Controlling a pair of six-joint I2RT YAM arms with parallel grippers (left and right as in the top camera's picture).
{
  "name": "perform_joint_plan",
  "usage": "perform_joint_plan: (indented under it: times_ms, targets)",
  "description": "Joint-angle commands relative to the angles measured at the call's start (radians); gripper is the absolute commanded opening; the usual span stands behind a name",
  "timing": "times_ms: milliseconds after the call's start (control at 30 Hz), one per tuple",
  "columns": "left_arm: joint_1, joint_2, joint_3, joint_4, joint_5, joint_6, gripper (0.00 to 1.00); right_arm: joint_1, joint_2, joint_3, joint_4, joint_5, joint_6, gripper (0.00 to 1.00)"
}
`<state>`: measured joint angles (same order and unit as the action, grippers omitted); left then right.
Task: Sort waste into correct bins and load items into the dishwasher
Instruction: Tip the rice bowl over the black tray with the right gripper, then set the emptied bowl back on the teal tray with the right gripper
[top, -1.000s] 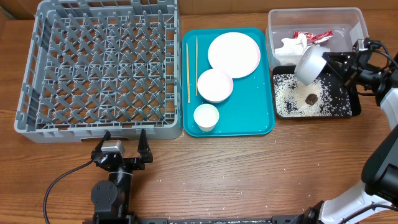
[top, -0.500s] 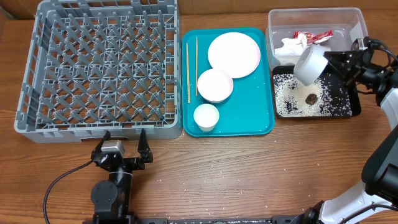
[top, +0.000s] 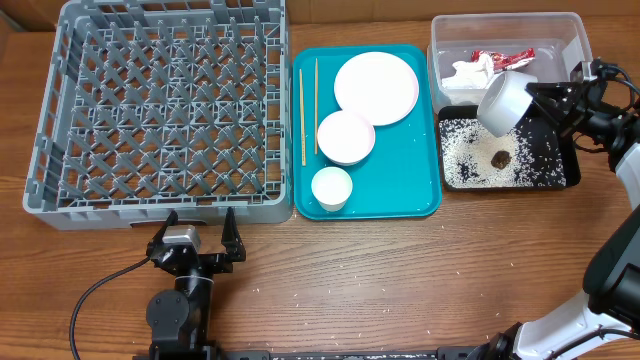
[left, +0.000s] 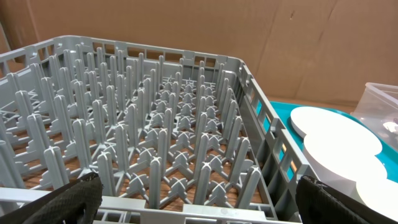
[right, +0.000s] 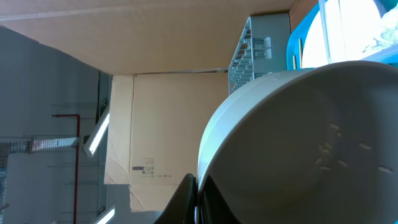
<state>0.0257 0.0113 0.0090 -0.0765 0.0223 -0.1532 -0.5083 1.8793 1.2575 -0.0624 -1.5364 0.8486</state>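
Observation:
The white bowl holds only a few grains, so my right gripper should turn it upright next and lower it onto the bare near corner (top: 402, 180) of the teal tray.
My right gripper (top: 535, 97) is shut on the rim of a white bowl (top: 505, 99), which hangs tilted over the black tray (top: 556, 178). Rice (top: 465, 162) and a brown lump (top: 500, 158) lie in that tray. In the right wrist view the bowl (right: 298, 143) fills the lower right of the frame, its rim pinched between the fingers. The clear tub (top: 500, 20) holds a red wrapper (top: 503, 58) and a napkin (top: 470, 72). My left gripper (top: 198, 232) stands open and empty just in front of the grey dish rack (top: 160, 110), with its pegs (left: 155, 124) close ahead.
Between rack and bins lies a teal tray (top: 400, 195) with a plate (top: 376, 87), a bowl (top: 346, 137), a small cup (top: 332, 188) and chopsticks (top: 303, 110). Stray rice grains dot the wooden table near the front edge.
The right gripper and the tilted bowl have shifted slightly right and up over the black tray. The left arm has not moved.

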Motion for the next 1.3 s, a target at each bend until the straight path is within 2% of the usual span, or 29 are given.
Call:
perform_joint_plan:
  times_ms: [0,167,333,467,633,733,867,933,1067,1267]
  targets:
    - [-0.005,-0.007,-0.004,-0.001,-0.004,0.019,1.00,0.006,-0.015,0.006,0.010,-0.033,-0.016,0.04]
    - [-0.005,-0.007,-0.004,-0.001,-0.004,0.019,1.00,0.036,-0.015,0.006,0.051,-0.033,-0.028,0.04]
    - [-0.005,-0.007,-0.004,-0.001,-0.004,0.019,1.00,0.238,-0.015,0.006,0.038,-0.032,-0.142,0.04]
    - [-0.005,-0.007,-0.004,-0.001,-0.004,0.019,1.00,0.361,-0.015,0.006,0.031,0.038,-0.152,0.04]
    - [-0.005,-0.007,-0.004,-0.001,-0.004,0.019,1.00,0.391,-0.014,0.006,0.017,0.092,-0.143,0.04]
    - [-0.005,-0.007,-0.004,-0.001,-0.004,0.019,1.00,0.401,-0.015,0.006,-0.103,0.199,-0.221,0.04]
    - [-0.005,-0.007,-0.004,-0.001,-0.004,0.019,1.00,0.448,-0.015,0.006,-0.464,0.554,-0.441,0.04]
    - [-0.005,-0.007,-0.004,-0.001,-0.004,0.019,1.00,0.481,-0.023,0.006,-0.521,0.606,-0.486,0.04]
    - [-0.005,-0.007,-0.004,-0.001,-0.004,0.019,1.00,0.560,-0.071,0.033,-0.585,0.764,-0.490,0.04]
    - [-0.005,-0.007,-0.004,-0.001,-0.004,0.019,1.00,0.691,-0.148,0.129,-0.782,1.118,-0.508,0.04]
